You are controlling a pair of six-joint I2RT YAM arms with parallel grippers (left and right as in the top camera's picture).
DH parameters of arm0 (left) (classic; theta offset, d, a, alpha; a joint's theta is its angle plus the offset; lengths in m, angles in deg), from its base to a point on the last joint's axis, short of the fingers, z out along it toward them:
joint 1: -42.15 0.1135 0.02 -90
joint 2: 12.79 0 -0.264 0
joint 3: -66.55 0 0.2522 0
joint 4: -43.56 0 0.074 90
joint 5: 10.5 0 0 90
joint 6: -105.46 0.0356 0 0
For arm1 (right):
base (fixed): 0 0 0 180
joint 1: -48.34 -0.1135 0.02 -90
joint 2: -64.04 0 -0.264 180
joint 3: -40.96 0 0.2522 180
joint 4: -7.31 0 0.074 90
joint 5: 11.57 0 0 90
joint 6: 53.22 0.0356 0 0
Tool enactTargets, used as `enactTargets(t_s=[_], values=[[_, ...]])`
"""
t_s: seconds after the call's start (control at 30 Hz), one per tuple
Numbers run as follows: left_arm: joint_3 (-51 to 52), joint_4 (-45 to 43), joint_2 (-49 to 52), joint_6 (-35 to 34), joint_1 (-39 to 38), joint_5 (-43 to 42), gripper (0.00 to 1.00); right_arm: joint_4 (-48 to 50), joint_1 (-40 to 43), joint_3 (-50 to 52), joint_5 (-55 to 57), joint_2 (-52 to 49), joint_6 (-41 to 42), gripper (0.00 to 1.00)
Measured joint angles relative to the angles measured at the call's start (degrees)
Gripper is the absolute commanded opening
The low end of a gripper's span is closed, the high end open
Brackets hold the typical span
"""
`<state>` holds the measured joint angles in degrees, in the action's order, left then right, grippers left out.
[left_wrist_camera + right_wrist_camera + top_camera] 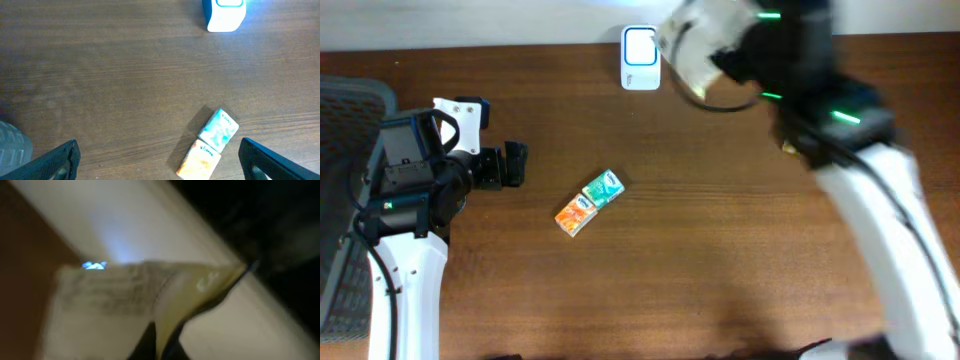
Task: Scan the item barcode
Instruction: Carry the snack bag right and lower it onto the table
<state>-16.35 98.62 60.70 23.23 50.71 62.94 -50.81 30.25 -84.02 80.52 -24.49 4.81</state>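
My right gripper moves back and down to the bare tabletop (777,190) beside its arm and releases the item next, since the scanner's blue glow meets the packet's edge.
My right gripper (165,342) is shut on the item, a pale, flat packet (130,310) with fine print on it. The shot is blurred. In the overhead view the packet (698,45) hangs just right of the white and blue scanner (640,58) at the table's far edge, with the right gripper (725,55) behind it. A blue glow (94,266) shows at the packet's upper edge. My left gripper (159,150) stands wide open and empty over the table's left side, also seen from overhead (512,165).
A teal tissue pack (603,188) and an orange one (575,216) lie touching end to end mid-table, between the left fingers in the left wrist view (218,130). The scanner (224,12) stands beyond them. A dark grey basket (345,110) sits at far left.
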Motion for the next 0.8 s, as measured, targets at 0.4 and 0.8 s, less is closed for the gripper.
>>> enactTargets(t_s=[0.4,0.8], values=[[0.02,-0.07,0.00,0.00,0.04,0.02,0.99,-3.80,42.23,44.98,-25.05,-4.98,36.39,0.12],[0.02,-0.11,0.00,0.00,0.04,0.02,0.99,-17.31,24.06,40.06,-19.19,-5.18,33.42,0.40]])
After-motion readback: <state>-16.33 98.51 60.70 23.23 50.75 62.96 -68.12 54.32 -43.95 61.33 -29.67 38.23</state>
